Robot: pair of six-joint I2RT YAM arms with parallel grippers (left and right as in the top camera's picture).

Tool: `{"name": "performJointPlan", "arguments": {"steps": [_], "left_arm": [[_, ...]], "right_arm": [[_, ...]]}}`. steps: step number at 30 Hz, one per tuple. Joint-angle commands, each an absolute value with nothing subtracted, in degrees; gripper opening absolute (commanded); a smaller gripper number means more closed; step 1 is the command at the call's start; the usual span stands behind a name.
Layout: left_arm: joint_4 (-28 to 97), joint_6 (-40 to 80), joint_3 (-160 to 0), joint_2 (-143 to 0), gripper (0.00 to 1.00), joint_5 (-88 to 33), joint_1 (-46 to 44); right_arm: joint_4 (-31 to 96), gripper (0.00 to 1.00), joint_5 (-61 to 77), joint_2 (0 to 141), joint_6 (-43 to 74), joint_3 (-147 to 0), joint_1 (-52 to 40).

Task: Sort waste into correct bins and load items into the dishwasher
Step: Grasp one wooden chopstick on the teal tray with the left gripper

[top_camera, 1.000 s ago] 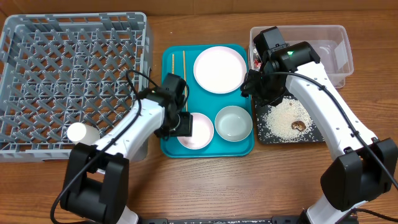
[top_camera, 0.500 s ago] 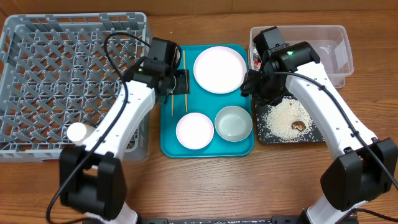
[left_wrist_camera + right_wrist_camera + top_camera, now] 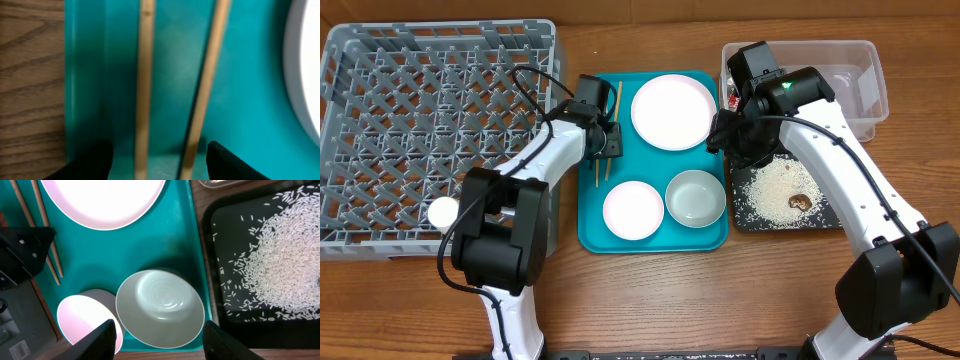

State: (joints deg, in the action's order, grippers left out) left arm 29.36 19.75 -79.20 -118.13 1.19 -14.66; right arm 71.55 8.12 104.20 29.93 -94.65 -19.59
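My left gripper should shift outward and toward the dish rack to close on the chopstick nearest the tray's edge (image 3: pixel 598 161) (image 3: pixel 142 120), since its open fingers straddle both chopsticks.
Two wooden chopsticks (image 3: pixel 600 165) lie along the left side of the teal tray (image 3: pixel 655 238). My left gripper (image 3: pixel 606 140) is open low over them. In the left wrist view its fingers (image 3: pixel 160 165) straddle both chopsticks (image 3: pixel 145 75). The white plate (image 3: pixel 672 112), white bowl (image 3: pixel 633 209) and pale bowl (image 3: pixel 695 197) sit on the tray. My right gripper (image 3: pixel 728 135) is open and empty above the tray's right edge. In the right wrist view it (image 3: pixel 160 345) hangs over the pale bowl (image 3: pixel 160 307). Rice (image 3: pixel 775 190) and a brown lump (image 3: pixel 798 201) lie in the black tray (image 3: pixel 825 218).
The grey dish rack (image 3: pixel 440 60) fills the left side, with a white cup (image 3: pixel 445 212) at its front. The clear tub (image 3: pixel 870 60) stands at the back right, with a red wrapper (image 3: pixel 731 97) at its left end behind my right arm.
My left gripper has moved from the white bowl at the tray's front back to the chopsticks and turned along them. The right arm has not moved.
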Motion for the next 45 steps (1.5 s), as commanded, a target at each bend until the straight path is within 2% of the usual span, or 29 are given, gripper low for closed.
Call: {"name": "performJointPlan", "arguments": {"steps": [1,5,8,16,18,22,35,38,45], "left_arm": [[28.9,20.8,-79.8,-118.8,0.58,2.1,-14.3],[29.1,20.8,-79.8,-119.1,0.52,2.3,-14.3],[28.8,20.7,-79.8,-119.3,0.59,1.8,-14.3],[35.2,18.6,-86.4,-119.1,0.63,-0.3,-14.3],[36.5,17.7,-88.9,-119.1,0.60,1.4,-14.3],[35.8,17.7,-90.2,-119.1,0.48,5.1,-14.3],[36.2,17.3,-90.1,-126.4,0.44,5.9,-14.3],[36.2,17.3,-90.1,-127.0,0.36,5.1,-14.3],[37.5,17.3,-90.1,-127.0,0.08,4.4,-14.3]], "right_arm": [[71.2,0.57,7.7,103.9,29.6,-94.9,-19.6],[71.2,0.57,7.7,103.9,29.6,-94.9,-19.6],[71.2,0.57,7.7,104.0,29.6,-94.9,-19.6],[71.2,0.57,7.7,104.0,29.6,-94.9,-19.6],[71.2,0.57,7.7,103.9,29.6,-94.9,-19.6],[71.0,0.57,7.7,103.9,29.6,-94.9,-19.6],[70.6,0.57,7.7,103.9,29.6,-94.9,-19.6],[70.7,0.57,7.7,103.9,29.6,-94.9,-19.6],[70.9,0.57,7.7,103.9,29.6,-94.9,-19.6]]}}
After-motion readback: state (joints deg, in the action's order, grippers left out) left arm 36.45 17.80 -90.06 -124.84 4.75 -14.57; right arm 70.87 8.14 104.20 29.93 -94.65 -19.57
